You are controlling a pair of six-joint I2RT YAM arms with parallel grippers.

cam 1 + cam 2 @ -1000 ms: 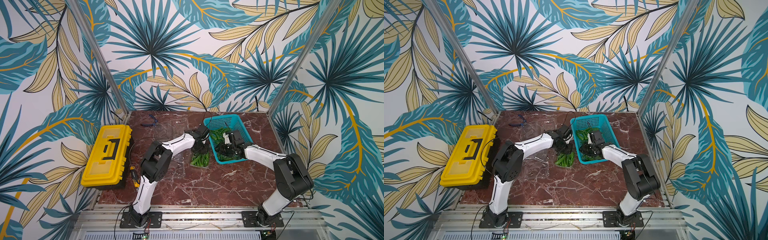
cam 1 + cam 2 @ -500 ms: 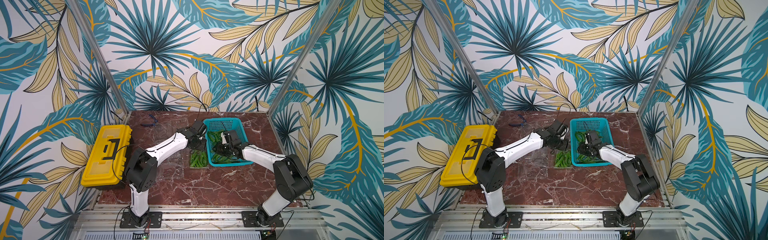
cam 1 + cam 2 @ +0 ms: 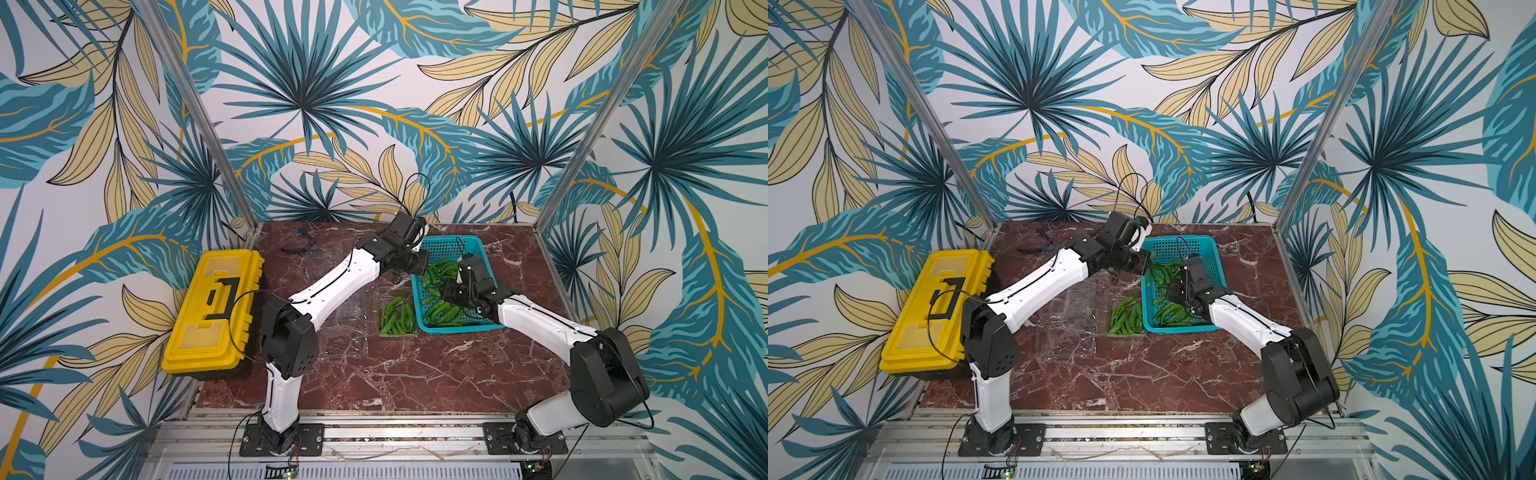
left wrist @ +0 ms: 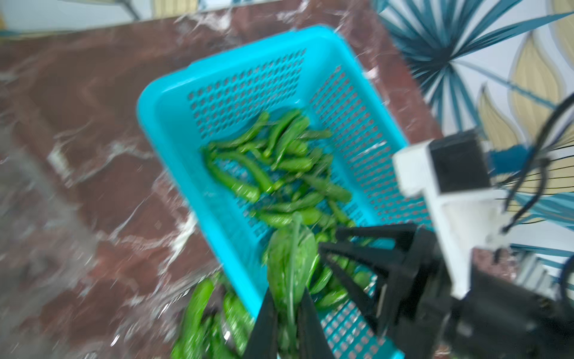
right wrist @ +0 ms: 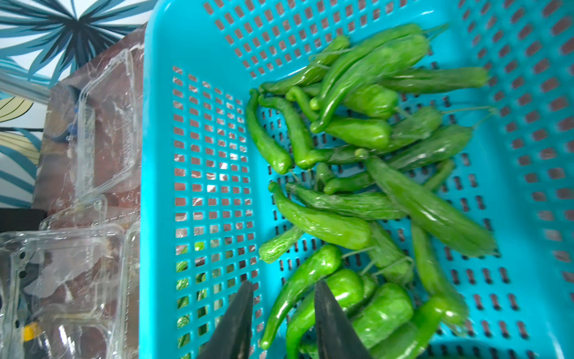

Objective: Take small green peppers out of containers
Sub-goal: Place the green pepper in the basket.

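Observation:
I need to move my left gripper across the basket's rim and down, then let go of its pepper over the heaped peppers. They are below the gripper, past the basket's rim.
My left gripper is shut on one small green pepper, held over the left rim of the teal basket; in both top views this gripper is at the basket's left edge. Several small green peppers lie in the basket. My right gripper is low inside the basket, jaws apart, nothing pinched, a pepper lying under the gap. A clear container left of the basket holds more peppers. Empty clear containers lie further left.
A yellow toolbox stands at the table's left edge. Blue-handled pliers lie near the back wall. The right arm's gripper reaches into the basket from the front right. Patterned walls enclose three sides.
My left gripper has lifted away from the pepper-filled container and moved back and right to the basket's rim with a pepper in it. The right gripper has stayed in the basket.

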